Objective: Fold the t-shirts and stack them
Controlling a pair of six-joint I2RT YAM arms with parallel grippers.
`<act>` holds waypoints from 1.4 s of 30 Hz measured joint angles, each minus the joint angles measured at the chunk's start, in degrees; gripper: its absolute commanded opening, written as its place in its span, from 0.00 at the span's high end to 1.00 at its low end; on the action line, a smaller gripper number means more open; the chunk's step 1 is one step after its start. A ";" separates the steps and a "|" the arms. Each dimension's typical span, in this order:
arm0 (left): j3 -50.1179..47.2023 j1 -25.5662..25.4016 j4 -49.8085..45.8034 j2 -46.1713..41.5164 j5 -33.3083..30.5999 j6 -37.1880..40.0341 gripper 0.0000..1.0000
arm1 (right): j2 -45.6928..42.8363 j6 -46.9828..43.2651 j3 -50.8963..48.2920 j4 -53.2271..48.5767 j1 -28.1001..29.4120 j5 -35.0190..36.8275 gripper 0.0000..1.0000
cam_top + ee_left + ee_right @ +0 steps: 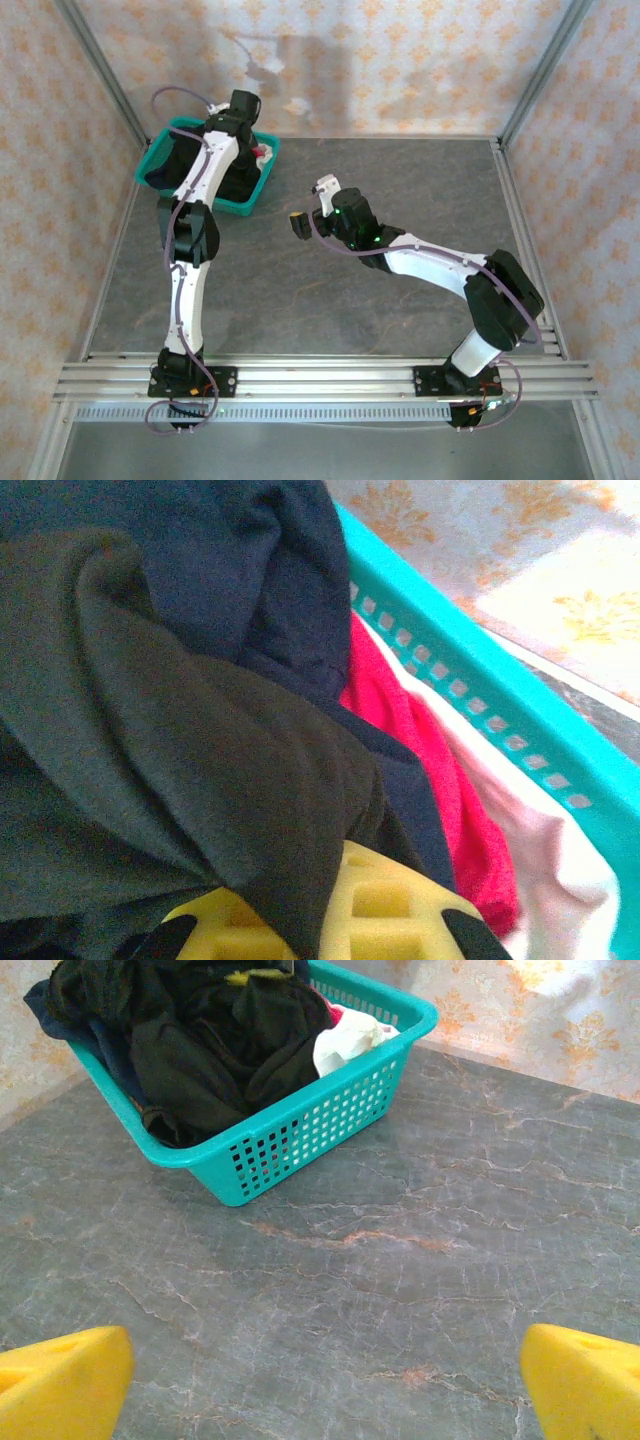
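The black t-shirt (180, 750) lies bunched with others, so my left gripper will move up with it over the far side of the teal basket and release it.
Several t-shirts lie bunched in the teal basket (480, 690). A black t-shirt (180, 750) is on top, with a dark navy one (230, 570) behind it and a red-pink one (430, 750) along the basket wall. My left gripper (310, 920) is down in the basket, its yellow fingers (400, 910) shut on a fold of the black t-shirt. The emblem and tag are hidden. My right gripper (310, 205) hangs open over the bare table, right of the basket (250, 200), with nothing between its fingers (580, 1380).
A pale white-pink cloth (540, 850) lies against the basket's wall, also seen as a white lump (350, 1040) at its far right corner. The grey marble table (420, 200) spreads to the right of the basket. Patterned walls and metal posts close in the table.
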 measured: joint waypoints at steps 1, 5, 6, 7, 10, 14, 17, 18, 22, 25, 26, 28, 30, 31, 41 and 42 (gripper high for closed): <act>0.00 -0.11 0.00 -0.98 0.15 0.61 1.00 | 0.00 0.17 -0.07 0.11 -0.02 -0.02 0.01; 0.68 -0.57 -0.35 -6.23 0.42 3.54 1.00 | 0.07 0.98 -0.17 0.20 0.00 -0.04 0.01; 1.44 -0.72 -0.55 -7.28 0.42 4.35 1.00 | 0.11 1.22 -0.17 0.31 -0.02 -0.04 0.01; 2.67 -0.94 -0.74 -8.46 0.52 5.03 1.00 | 0.15 1.42 -0.17 0.33 0.00 -0.07 0.01; 5.90 -1.53 -0.83 -11.74 1.51 7.17 1.00 | 0.22 1.90 -0.17 0.55 -0.02 -0.07 0.01; 7.80 -2.64 -0.44 -16.94 4.74 9.29 1.00 | 0.22 2.49 -0.17 0.66 0.00 -0.13 0.01; 9.81 -3.41 -0.13 -19.63 7.85 10.32 1.00 | 0.42 3.10 -0.17 0.81 -0.02 -0.44 0.01; 10.60 -3.58 -0.11 -20.22 8.76 10.47 1.00 | 0.57 3.23 -0.17 0.94 0.00 -0.48 0.01; 12.31 -4.15 0.35 -22.80 12.87 10.56 1.00 | 1.51 4.02 -0.17 1.01 -0.02 -0.55 0.01; 12.37 -4.79 0.35 -24.55 15.15 10.69 1.00 | 1.88 4.63 -0.17 1.05 -0.02 -0.72 0.01; 12.37 -4.90 0.35 -24.96 15.47 10.84 1.00 | 1.97 4.81 -0.17 1.16 -0.02 -0.74 0.01; 12.37 -5.29 0.35 -25.62 15.26 11.47 1.00 | 2.36 5.09 -0.17 1.66 -0.02 -1.01 0.01; 12.37 -5.42 0.35 -25.70 13.77 12.37 1.00 | 2.97 5.53 -0.15 2.08 -0.02 -1.42 0.01; 12.37 -5.22 0.35 -25.49 12.87 12.68 1.00 | 3.39 5.88 -0.15 2.10 0.00 -1.68 0.01; 12.41 4.90 0.31 -17.99 10.51 11.43 1.00 | 10.95 8.59 5.88 1.86 -0.02 -3.56 0.01; 12.41 5.92 0.31 -17.20 10.23 11.30 1.00 | 11.78 9.14 6.88 1.88 0.00 -4.02 0.01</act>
